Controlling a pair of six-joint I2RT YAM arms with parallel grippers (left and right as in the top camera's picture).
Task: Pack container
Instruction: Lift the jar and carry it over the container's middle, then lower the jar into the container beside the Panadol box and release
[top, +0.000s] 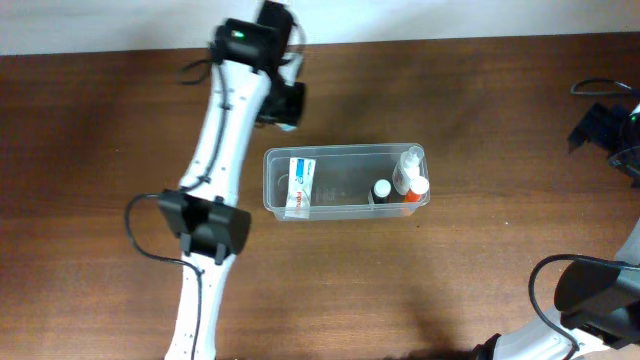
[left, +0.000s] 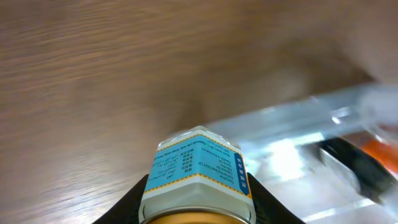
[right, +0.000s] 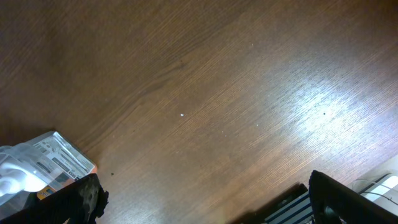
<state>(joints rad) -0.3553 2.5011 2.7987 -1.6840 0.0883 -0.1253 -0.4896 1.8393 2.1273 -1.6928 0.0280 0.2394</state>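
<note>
The tub's empty bottom beside the white box is back from and below my left gripper. That gripper needs to move back over the tub next, go down and release the bottle.
The container is a clear rectangular tub at the table's middle. It holds a white box with a blue and red label at its left end and small bottles at its right end. My left gripper hovers just beyond the tub's far left corner. It is shut on a jar with a blue-and-white label, a whitish body and an amber lid. The tub's wall lies to the right in the left wrist view. My right gripper is open and empty at the table's far right.
The tub's end with a labelled white bottle shows at the lower left of the right wrist view. A dark striped object sits by the right finger. Black cables lie at the right edge.
</note>
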